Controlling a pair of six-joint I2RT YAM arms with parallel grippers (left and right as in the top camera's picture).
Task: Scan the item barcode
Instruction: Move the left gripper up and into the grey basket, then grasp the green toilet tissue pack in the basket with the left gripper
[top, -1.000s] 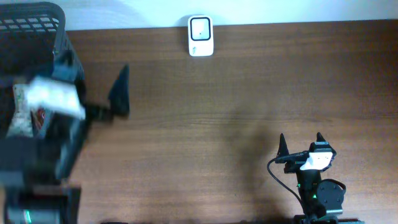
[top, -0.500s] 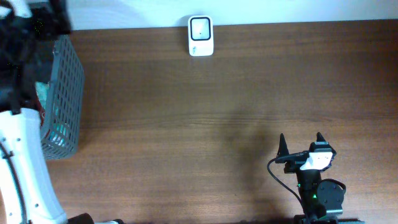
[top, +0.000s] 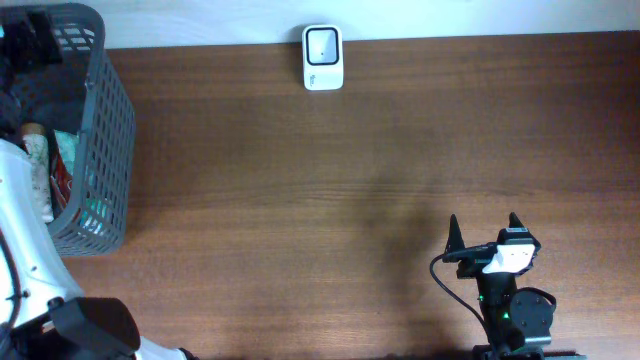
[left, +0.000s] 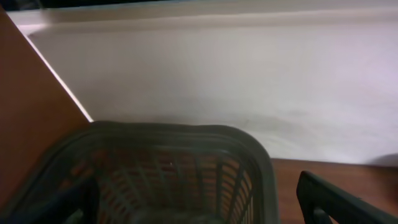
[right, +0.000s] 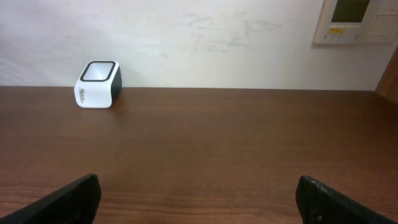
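The teal packet is below my left gripper, so my left gripper needs to tilt downward next and go down into the basket onto the packet's exposed far end (top: 66, 143).
A grey mesh basket (top: 105, 120) stands at the table's far left with several packets (top: 62, 175) in it, beige, red and teal; no barcode shows. The white barcode scanner (top: 322, 57) sits at the table's far edge and shows as a white box with a dark side (right: 97, 84) in the right wrist view. My left gripper (left: 193, 202) hangs open above the basket's rim (left: 186, 132), with nothing between its fingers (left: 329, 202). Its white arm (top: 30, 260) runs along the left edge. My right gripper (top: 485, 232) rests open and empty near the front right.
A pale wall (right: 205, 37) rises behind the table's far edge, with a wall panel (right: 357, 18) at its upper right. Bare brown wood (top: 330, 200) stretches between basket, scanner and right gripper.
My left arm has swung from over the basket's right side back toward its far left corner. The right arm and the scanner have not moved.
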